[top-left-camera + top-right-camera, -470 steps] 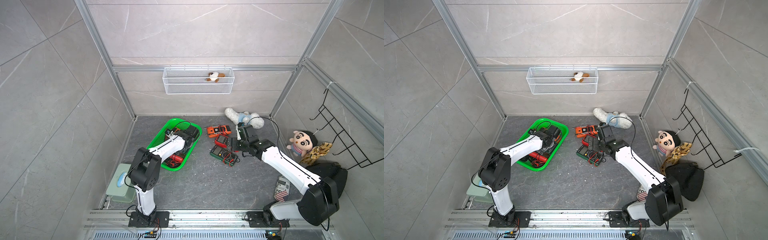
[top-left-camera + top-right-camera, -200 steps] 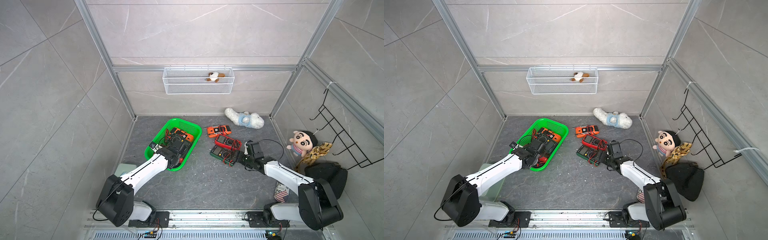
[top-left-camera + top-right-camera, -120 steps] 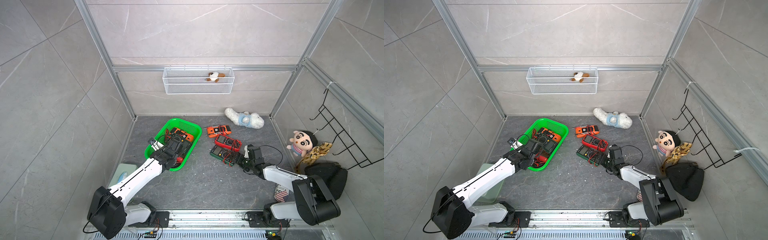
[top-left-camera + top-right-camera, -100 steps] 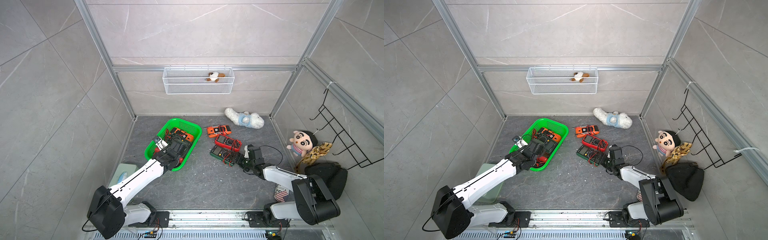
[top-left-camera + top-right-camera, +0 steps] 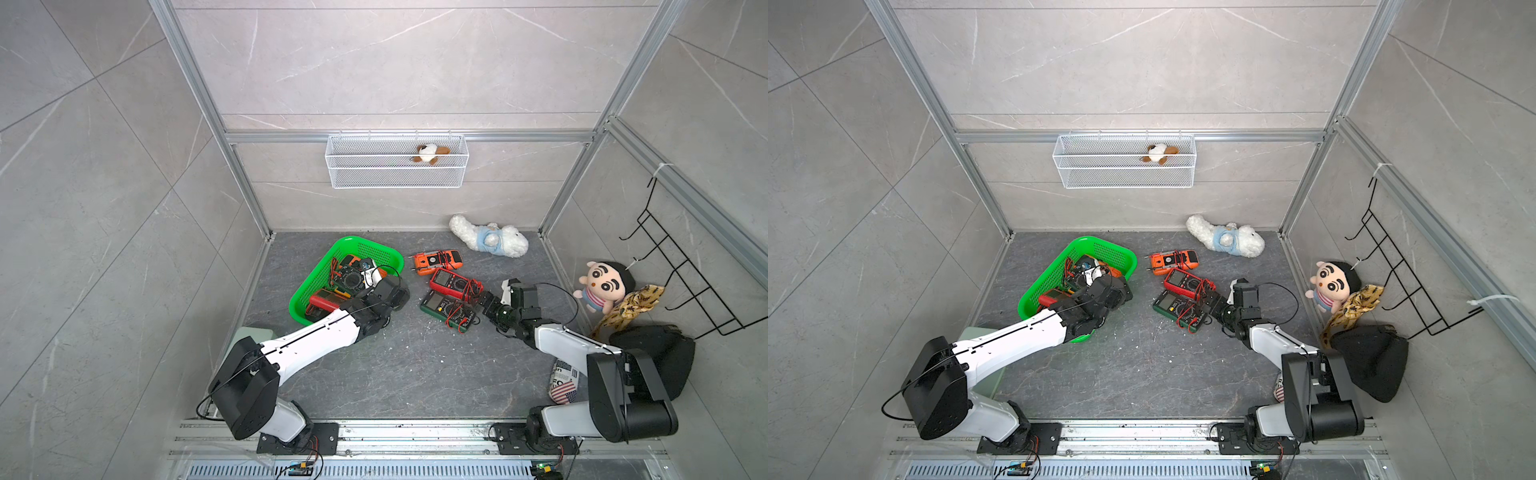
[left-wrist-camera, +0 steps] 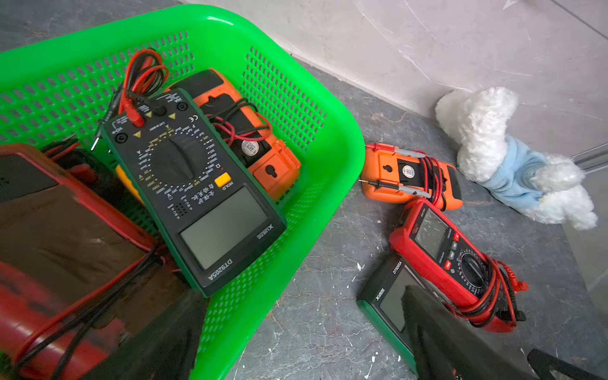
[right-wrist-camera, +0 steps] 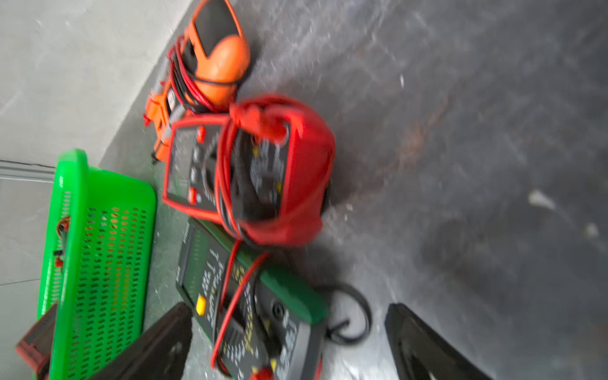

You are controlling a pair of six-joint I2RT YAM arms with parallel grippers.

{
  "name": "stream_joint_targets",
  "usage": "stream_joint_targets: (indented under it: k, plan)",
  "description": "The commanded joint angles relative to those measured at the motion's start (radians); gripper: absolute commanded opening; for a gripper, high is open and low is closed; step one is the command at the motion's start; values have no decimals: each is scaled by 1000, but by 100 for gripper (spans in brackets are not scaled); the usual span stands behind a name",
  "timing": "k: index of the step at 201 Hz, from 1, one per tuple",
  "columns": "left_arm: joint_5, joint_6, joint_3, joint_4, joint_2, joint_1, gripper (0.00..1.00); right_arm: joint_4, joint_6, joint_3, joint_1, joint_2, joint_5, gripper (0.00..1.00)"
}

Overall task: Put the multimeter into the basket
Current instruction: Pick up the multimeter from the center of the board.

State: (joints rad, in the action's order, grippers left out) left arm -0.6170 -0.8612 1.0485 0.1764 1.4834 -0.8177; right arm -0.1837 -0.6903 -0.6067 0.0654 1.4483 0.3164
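The red multimeter's wire-wrapped end [image 5: 472, 289] [image 7: 278, 174] is just outward of my right gripper's open fingers, so my right gripper should next move outward from the green multimeter onto that end.
The green basket [image 5: 371, 244] [image 5: 1103, 242] [image 6: 332, 138] [image 7: 98, 263] lies at the left of the floor with several multimeters in it. Three more lie on the floor to its right: an orange multimeter [image 5: 436, 262], a red multimeter [image 5: 455, 284] and a green multimeter [image 5: 446, 309] [image 7: 250, 306]. My left gripper [image 5: 400, 293] [image 6: 296, 345] hangs open and empty over the basket's right near rim. My right gripper [image 5: 484, 300] [image 7: 289, 345] is low and open, and the green multimeter's dial end lies beyond its fingers [image 7: 158, 342].
A white wire basket [image 5: 397, 174] with a small plush hangs on the back wall. A white and blue plush [image 5: 490, 241] lies at the back, a doll [image 5: 602, 286], a black bag [image 5: 652, 353] and a wire rack [image 5: 685, 282] at the right. A pale green box [image 5: 249, 334] sits under the left arm.
My left gripper has swung right, from inside the basket to over its right rim. My right arm has dropped lower and its gripper has moved right, back off the green multimeter's end.
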Motion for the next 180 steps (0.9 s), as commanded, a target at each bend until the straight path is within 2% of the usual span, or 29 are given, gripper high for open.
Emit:
stream_joint_targets:
  k: [1,15,67,149,180]
  plan:
    - [6,68,25,-75,-4,1,98,-131,-2,-33,-44,91,119,95]
    - [-33,68,22,-74,-9,4,98,-193,-17,-43,-61,140,158,94]
    - [-63,68,10,-51,-18,17,98,-311,-46,-113,-65,294,223,91]
    - [-101,58,-24,-40,-61,32,98,-305,-42,-224,-53,449,204,87]
    - [-111,47,-34,-32,-71,39,98,-274,-26,-242,-32,477,190,80]
